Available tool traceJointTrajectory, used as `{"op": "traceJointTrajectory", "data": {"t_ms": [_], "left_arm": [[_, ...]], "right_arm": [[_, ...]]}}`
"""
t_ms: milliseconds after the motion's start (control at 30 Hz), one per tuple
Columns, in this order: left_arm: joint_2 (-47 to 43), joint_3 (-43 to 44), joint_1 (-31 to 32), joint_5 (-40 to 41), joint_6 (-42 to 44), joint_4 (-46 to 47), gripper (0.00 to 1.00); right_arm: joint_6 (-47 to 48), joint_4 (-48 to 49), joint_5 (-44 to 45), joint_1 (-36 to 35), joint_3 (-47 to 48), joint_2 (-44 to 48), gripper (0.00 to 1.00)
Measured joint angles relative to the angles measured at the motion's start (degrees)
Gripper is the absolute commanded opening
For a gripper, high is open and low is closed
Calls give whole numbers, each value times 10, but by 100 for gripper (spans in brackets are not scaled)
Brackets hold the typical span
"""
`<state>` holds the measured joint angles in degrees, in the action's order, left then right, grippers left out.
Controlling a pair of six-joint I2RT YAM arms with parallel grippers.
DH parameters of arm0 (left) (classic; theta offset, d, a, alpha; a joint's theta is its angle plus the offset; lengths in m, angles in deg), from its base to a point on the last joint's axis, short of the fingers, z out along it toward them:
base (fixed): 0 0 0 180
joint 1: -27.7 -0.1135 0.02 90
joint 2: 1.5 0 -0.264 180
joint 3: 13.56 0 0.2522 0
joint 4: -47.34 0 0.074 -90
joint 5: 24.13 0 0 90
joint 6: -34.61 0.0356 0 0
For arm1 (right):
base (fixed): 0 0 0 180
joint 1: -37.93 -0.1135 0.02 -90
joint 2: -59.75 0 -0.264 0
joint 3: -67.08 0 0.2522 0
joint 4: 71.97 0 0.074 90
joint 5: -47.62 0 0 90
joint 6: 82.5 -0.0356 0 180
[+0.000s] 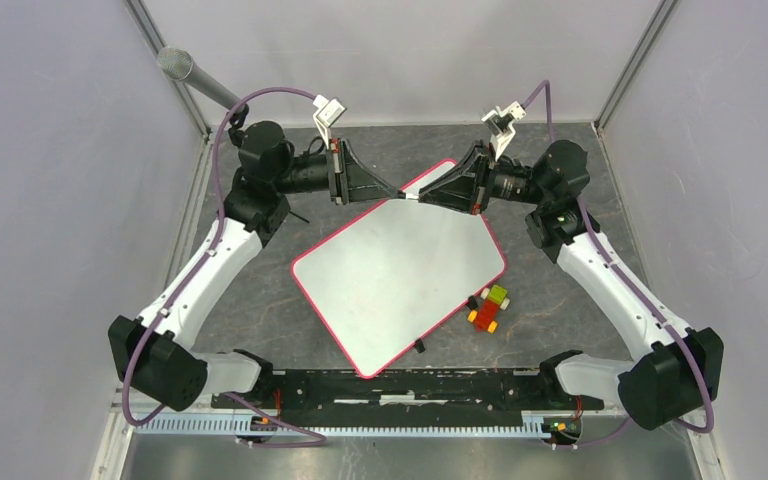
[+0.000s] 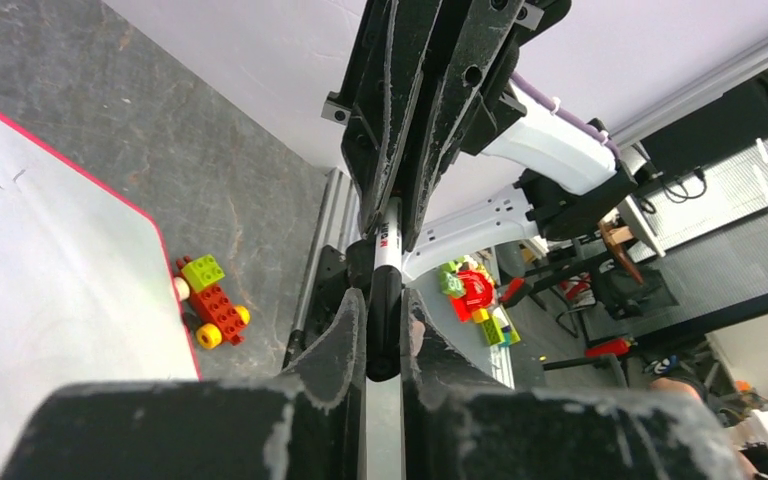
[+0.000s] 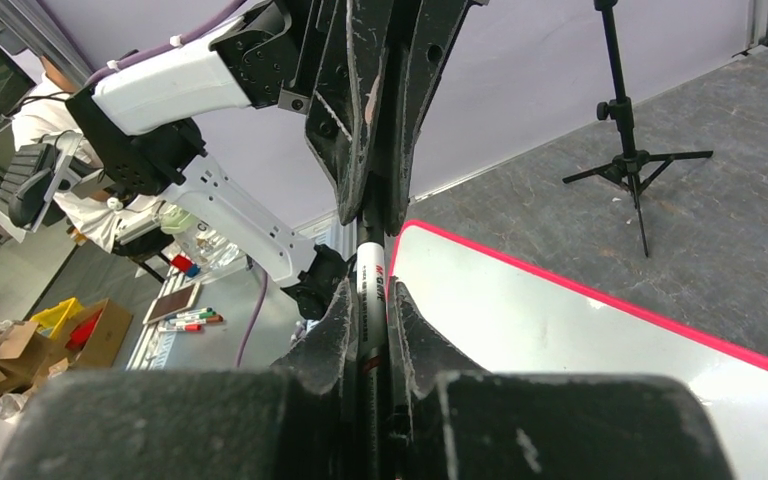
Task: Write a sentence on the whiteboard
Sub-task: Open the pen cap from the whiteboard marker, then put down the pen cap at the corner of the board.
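Note:
Bare table beside the whiteboard lies below, to the left of my left gripper in the top view. Next I need to pull the marker's cap in my left gripper to that side, lower it and release it.
The whiteboard [image 1: 400,270] lies tilted on the grey table, white with a red-pink rim. Its surface is blank; no sentence shows in any view. My left gripper [image 1: 397,196] and right gripper [image 1: 422,197] meet tip to tip above the board's far corner, with a marker [image 1: 409,197] held level between them. In the left wrist view my gripper [image 2: 384,300] is shut on the marker's black cap end [image 2: 384,325]. In the right wrist view my gripper [image 3: 370,290] is shut on the white marker barrel [image 3: 369,275]. The board also shows in the left wrist view [image 2: 50,270] and the right wrist view [image 3: 560,330].
A small brick toy car [image 1: 488,307] stands just off the board's right edge. A small black piece [image 1: 419,346] lies just off the board near its front edge. A microphone [image 1: 195,78] juts in at the back left. Grey walls close in the table.

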<state>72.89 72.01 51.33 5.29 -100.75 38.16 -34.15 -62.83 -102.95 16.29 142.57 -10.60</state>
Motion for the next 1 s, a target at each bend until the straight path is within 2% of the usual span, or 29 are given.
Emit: {"op": "traceJointTrajectory", "data": {"t_ms": [167, 267, 400, 567, 667, 733, 800, 867, 1000], "left_arm": [[0, -13, -13, -10, -26, 28, 2], [-9, -49, -31, -21, -58, 72, 2], [-48, -112, -126, -18, -89, 111, 2], [-95, -159, -177, -16, -92, 118, 2], [-138, -156, -202, -6, -4, 0, 2], [-159, -124, -214, 26, 108, -139, 2], [-167, -79, -221, 86, 227, -276, 2], [-172, -54, -229, 145, 317, -370, 2], [-179, -48, -251, 296, 450, -526, 2]], "right_arm": [[6, -3, -4, 5, 1, 0, 0], [6, -9, -14, 13, 0, -5, 0], [-4, -2, -31, 84, -5, -2, 0], [-3, 5, -55, 131, -20, 11, 0], [21, -14, -64, 144, -21, 13, 0], [58, -50, -65, 148, -18, 13, 0], [112, -110, -63, 150, -6, 12, 0], [170, -175, -56, 150, 17, 9, 0], [294, -297, -34, 150, 65, 3, 0]]}}
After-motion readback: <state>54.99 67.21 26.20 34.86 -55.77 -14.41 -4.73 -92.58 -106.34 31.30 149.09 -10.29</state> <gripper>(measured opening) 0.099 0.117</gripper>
